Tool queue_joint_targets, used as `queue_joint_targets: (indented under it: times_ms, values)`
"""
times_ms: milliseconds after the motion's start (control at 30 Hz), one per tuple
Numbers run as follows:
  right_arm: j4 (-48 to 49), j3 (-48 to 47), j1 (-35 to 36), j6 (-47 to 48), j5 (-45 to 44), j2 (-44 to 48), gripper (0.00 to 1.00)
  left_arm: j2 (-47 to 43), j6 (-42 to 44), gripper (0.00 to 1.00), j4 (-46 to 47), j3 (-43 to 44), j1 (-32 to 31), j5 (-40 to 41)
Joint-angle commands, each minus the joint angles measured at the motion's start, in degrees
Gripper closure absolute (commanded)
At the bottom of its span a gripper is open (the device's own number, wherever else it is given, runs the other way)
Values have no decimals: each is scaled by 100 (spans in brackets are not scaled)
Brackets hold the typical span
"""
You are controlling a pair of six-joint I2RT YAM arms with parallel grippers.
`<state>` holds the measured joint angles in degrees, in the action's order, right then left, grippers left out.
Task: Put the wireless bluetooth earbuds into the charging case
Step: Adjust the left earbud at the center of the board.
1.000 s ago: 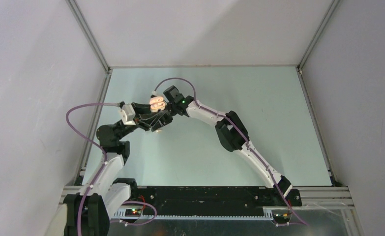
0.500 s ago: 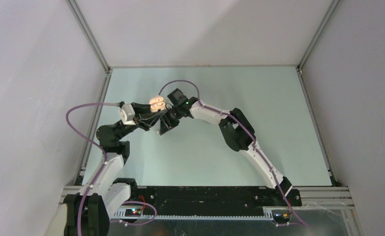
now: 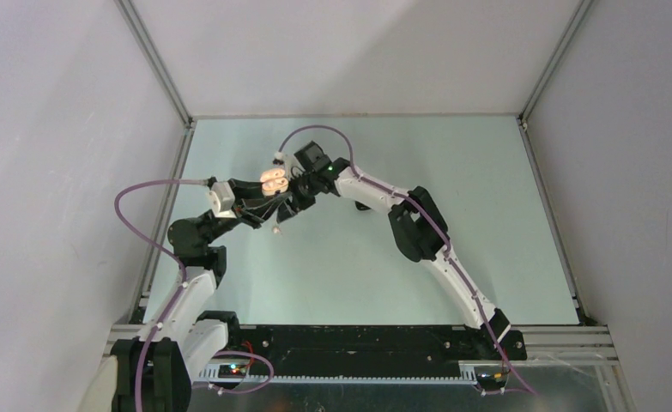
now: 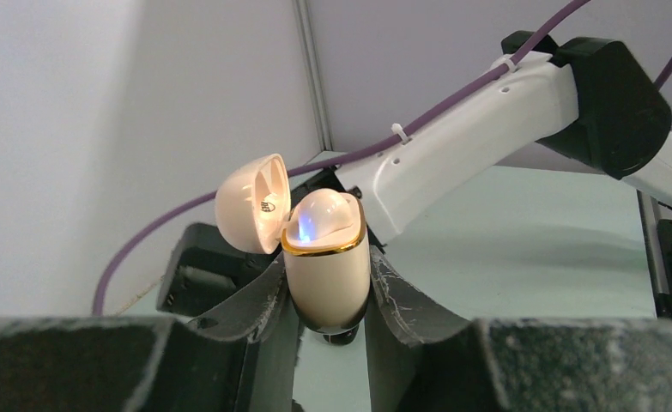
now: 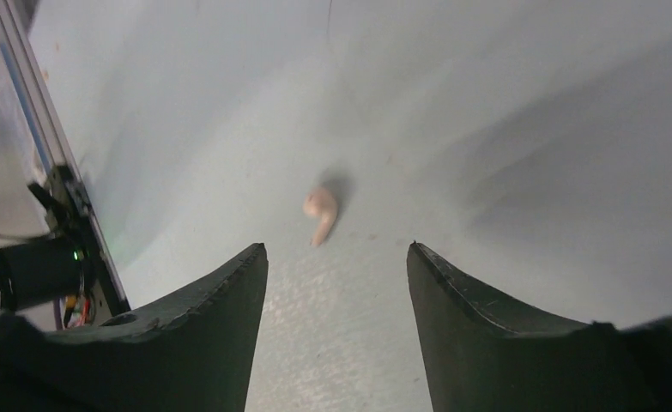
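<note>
My right gripper is open, and the earbud is on the tabletop beyond its fingers. Next the gripper will move down and back to close on the earbud's round head [image 3: 276, 228] [image 5: 319, 202].
My left gripper [image 4: 326, 262] is shut on the charging case [image 4: 326, 283] and holds it upright above the table. The case is cream with a gold rim, its lid [image 4: 251, 203] hinged open to the left, and a blue light glows on the cream dome inside. In the top view the case [image 3: 272, 181] sits at the left gripper [image 3: 272, 187]. My right gripper [image 5: 336, 246] is open and empty, pointing down at the table. A cream-white earbud [image 5: 321, 212] lies on the table just beyond its fingertips. In the top view this earbud [image 3: 274, 229] lies below the right gripper [image 3: 287, 209]. Another earbud sits in the open case.
The right arm's white forearm [image 4: 469, 142] and purple cable [image 4: 186, 210] pass close behind the held case. The table's left metal rail [image 3: 165, 215] and the grey side wall are near the left arm. Bare pale green table [image 3: 452, 189] lies to the right.
My right gripper rose slightly, shifted a little sideways and opened wider. The left gripper holds the case in nearly the same place.
</note>
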<state>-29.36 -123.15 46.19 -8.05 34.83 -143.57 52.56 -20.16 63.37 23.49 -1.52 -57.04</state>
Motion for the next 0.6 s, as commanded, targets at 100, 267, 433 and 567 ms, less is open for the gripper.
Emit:
queue_joint_targets:
  times_ms: [100, 267, 433, 567]
  values:
    - [300, -1172, -116, -575, 185, -733, 32, -32, -87, 88, 253, 217, 38, 112]
    - [487, -1306, 76, -962, 569, -1022, 32, 4, -69, 88, 245, 218, 38, 115]
    - [601, -1303, 166, -1203, 752, -1164, 32, 10, -50, 87, 233, 209, 38, 118]
    - [694, -1286, 174, -1339, 792, -1218, 32, 4, -20, 87, 215, 190, 43, 118]
